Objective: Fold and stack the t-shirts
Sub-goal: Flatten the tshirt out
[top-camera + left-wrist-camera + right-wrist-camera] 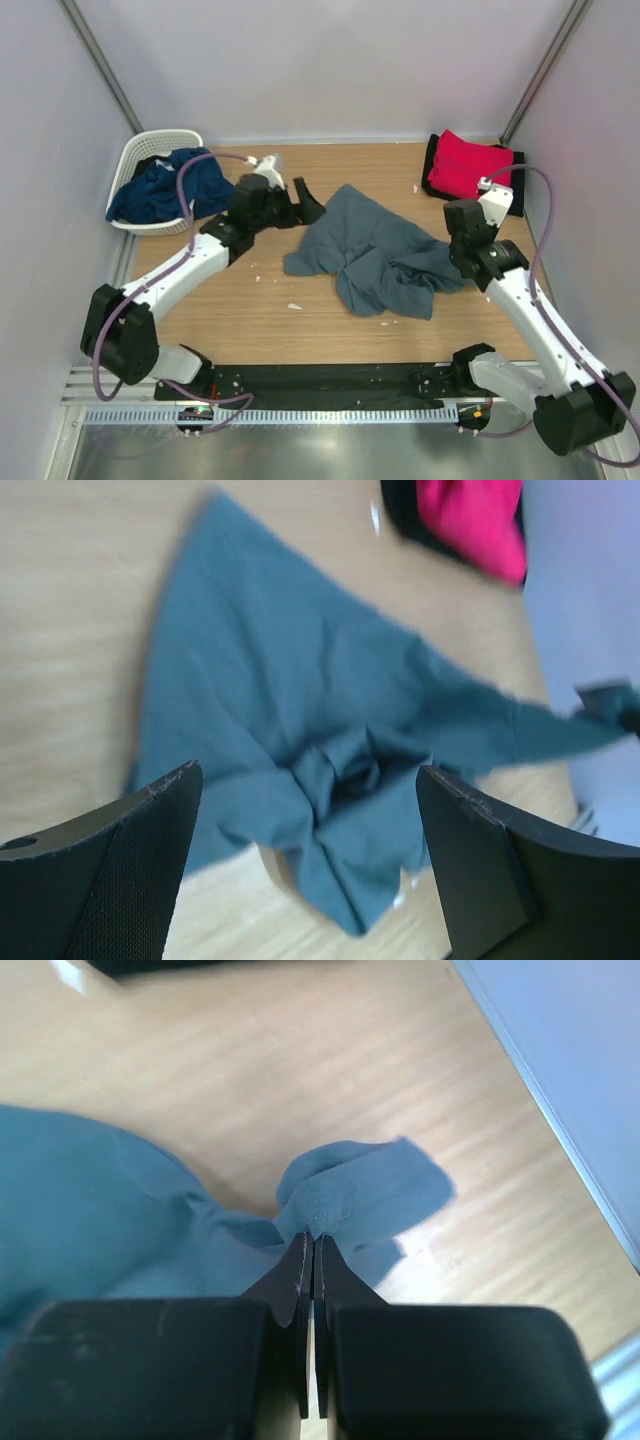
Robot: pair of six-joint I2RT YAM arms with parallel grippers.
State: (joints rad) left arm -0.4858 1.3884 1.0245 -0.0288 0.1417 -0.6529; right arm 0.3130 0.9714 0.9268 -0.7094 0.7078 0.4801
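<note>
The near part of the shirt (375, 303) (355, 890) is still bunched in folds, so my open left gripper should next move back and down onto the crumpled folds in the middle of the shirt and close there.
A slate grey-blue t-shirt (375, 250) lies crumpled in the middle of the wooden table. My left gripper (305, 203) is open and empty, hovering over the shirt's far left edge; in the left wrist view the gripper (310, 772) has its jaws wide apart above the cloth (300, 680). My right gripper (462, 268) is shut on the shirt's right edge; in the right wrist view the gripper (313, 1240) pinches a hem fold of the cloth (90, 1200). A folded bright red t-shirt (468, 165) lies on a black one (432, 160) at the back right. A navy blue t-shirt (165, 188) lies in the basket.
A white lattice basket (150, 140) stands at the back left against the wall. Grey walls close in the left, right and back sides. Small white scraps lie on the wood near the shirt. A black strip runs along the near edge.
</note>
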